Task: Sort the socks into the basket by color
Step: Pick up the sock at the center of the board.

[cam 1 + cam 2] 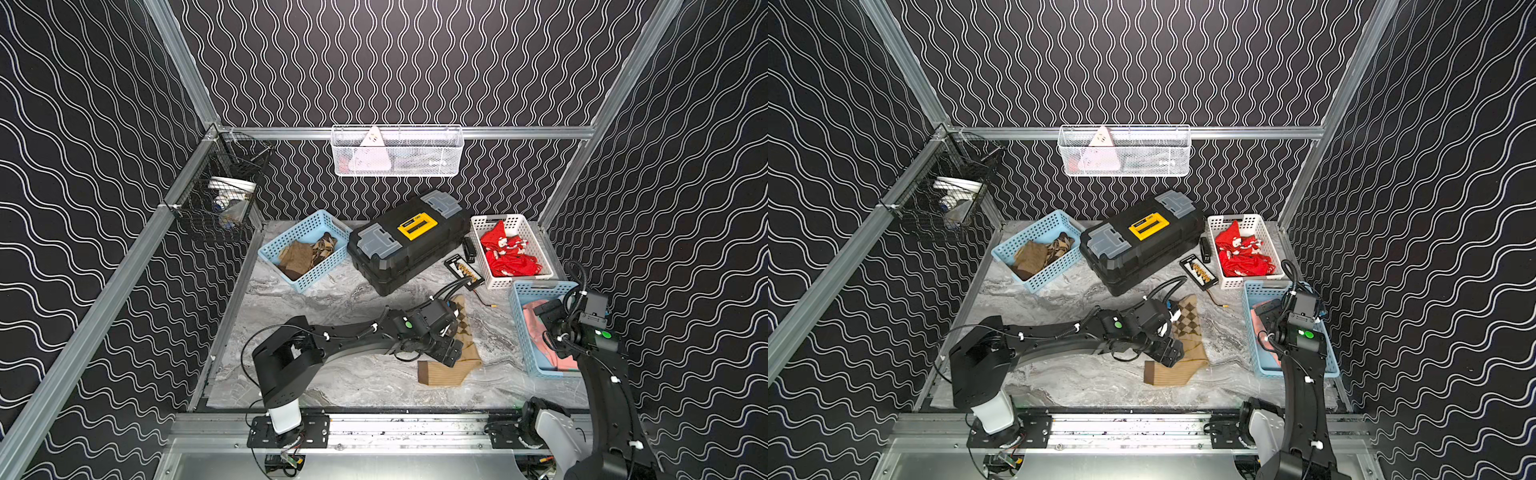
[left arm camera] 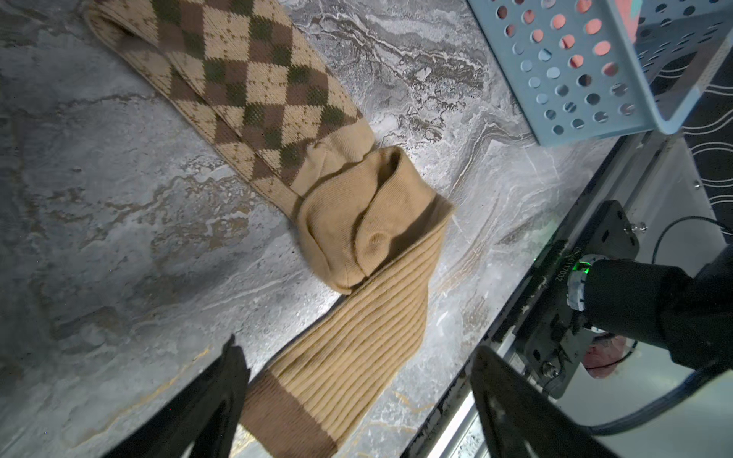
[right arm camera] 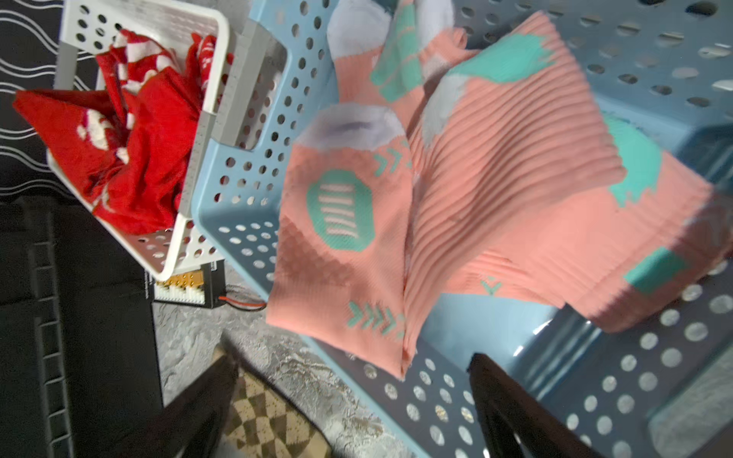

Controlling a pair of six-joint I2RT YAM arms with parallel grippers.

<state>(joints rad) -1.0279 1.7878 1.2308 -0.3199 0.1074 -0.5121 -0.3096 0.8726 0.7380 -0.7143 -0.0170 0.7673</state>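
Observation:
My left gripper will next move down onto the tan ribbed sock's folded part (image 1: 460, 371) (image 2: 378, 307) beside the argyle sock and close there, because the cloth is folded over itself and has bunched layers to grab.
A tan-brown argyle sock (image 1: 455, 368) (image 1: 1183, 365) lies folded on the marble table. My left gripper (image 1: 448, 352) (image 2: 357, 353) hangs open just above it, its fingers on either side of the sock's (image 2: 258, 87) ribbed end with the brown band. Salmon-pink socks (image 3: 496, 178) (image 1: 536, 328) with teal marks lie blurred in the blue basket (image 3: 238, 178) (image 1: 540, 286) at the right. My right gripper (image 3: 353, 359) (image 1: 548, 309) is open over that basket with nothing between its fingers. Red socks (image 1: 509, 257) (image 3: 131, 138) fill the white basket (image 1: 519, 282). Brown socks (image 1: 305, 253) sit in the far-left blue basket (image 1: 324, 270).
A black toolbox (image 1: 409, 241) with a yellow latch stands between the far baskets. A small circuit board (image 1: 463, 270) with a trailing wire lies beside the white basket. A white mesh basket (image 1: 397, 151) and a black wire basket (image 1: 220, 199) hang on the walls.

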